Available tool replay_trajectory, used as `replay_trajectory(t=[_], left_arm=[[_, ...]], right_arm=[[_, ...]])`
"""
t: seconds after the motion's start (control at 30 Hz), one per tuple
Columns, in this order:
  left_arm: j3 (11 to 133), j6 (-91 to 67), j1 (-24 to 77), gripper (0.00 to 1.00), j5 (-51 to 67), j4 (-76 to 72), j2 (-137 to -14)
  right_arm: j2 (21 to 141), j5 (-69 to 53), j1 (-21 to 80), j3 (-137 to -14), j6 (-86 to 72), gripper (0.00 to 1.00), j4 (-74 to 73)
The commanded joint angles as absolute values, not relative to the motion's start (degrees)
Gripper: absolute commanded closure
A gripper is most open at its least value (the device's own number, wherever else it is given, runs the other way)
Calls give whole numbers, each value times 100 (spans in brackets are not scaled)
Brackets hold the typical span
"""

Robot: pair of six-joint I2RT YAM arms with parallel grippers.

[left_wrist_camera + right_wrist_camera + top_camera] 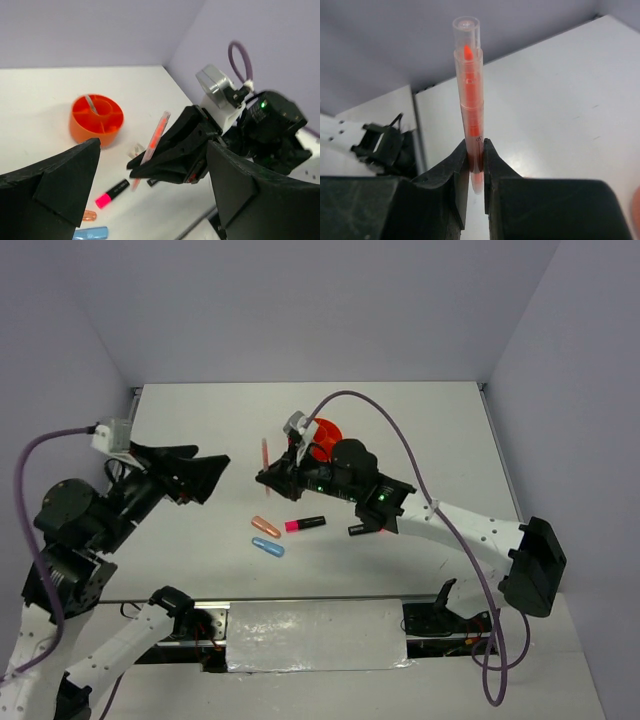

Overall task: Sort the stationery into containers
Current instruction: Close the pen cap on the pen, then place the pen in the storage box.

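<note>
My right gripper moves outward over the round orange tub [325, 437] next, then lowers the pink pen inside, because a grey pen already stands there.
My right gripper [475, 150] is shut on the lower end of a thin pink pen [469, 90], which stands nearly upright above the table [264, 455]. My left gripper [215, 478] is open and holds nothing; it faces the right gripper [263, 478] from the left, a short gap away. The round orange tub [325, 437] sits behind the right gripper, with a grey pen [91, 103] in it. On the table lie a pink-ended black highlighter [305, 524], an orange capsule [265, 526] and a blue capsule [268, 548].
A small black item [357, 529] lies half hidden under the right arm. A small pale object [136, 150] sits beside the tub [96, 120]. The right arm's purple cable [400, 440] arches over the tub. Walls close the table at back and sides.
</note>
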State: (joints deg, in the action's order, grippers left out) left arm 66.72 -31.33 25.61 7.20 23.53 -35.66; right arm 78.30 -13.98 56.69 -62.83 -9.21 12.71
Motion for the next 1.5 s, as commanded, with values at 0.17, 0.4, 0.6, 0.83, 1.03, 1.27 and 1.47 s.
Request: replay_trajectory(t=[0.17,0.4,0.6,0.83,1.03,1.27,1.47], left_arm=[[6330,-2401,2575,1,-773,3620,-2893],[5309,-2101,2593,1,-809,3797,-1987],[5151,-2118,2593,1,-668,3612,-1503],[5159,-2074,2593,1,-554,3604,-1608],[5150,-2057,2593,1,-501,3595,-1626],[5142,-2057,2593,1,-501,3586,-1547],[5150,-2074,2584,1,-536,3595,-1547]], right_arm=[[8366,-518,4056,-6626,-211,100,2522],[9823,-1037,3138,-7628,208,100,2760],[10536,-660,3024,-7911,413,100,2882],[10652,-773,2979,-7137,158,100,3586],[10758,-835,2971,-7023,53,100,3586],[10687,-870,2971,-6627,18,90,3779],[10670,-870,2979,-6452,18,71,3832]])
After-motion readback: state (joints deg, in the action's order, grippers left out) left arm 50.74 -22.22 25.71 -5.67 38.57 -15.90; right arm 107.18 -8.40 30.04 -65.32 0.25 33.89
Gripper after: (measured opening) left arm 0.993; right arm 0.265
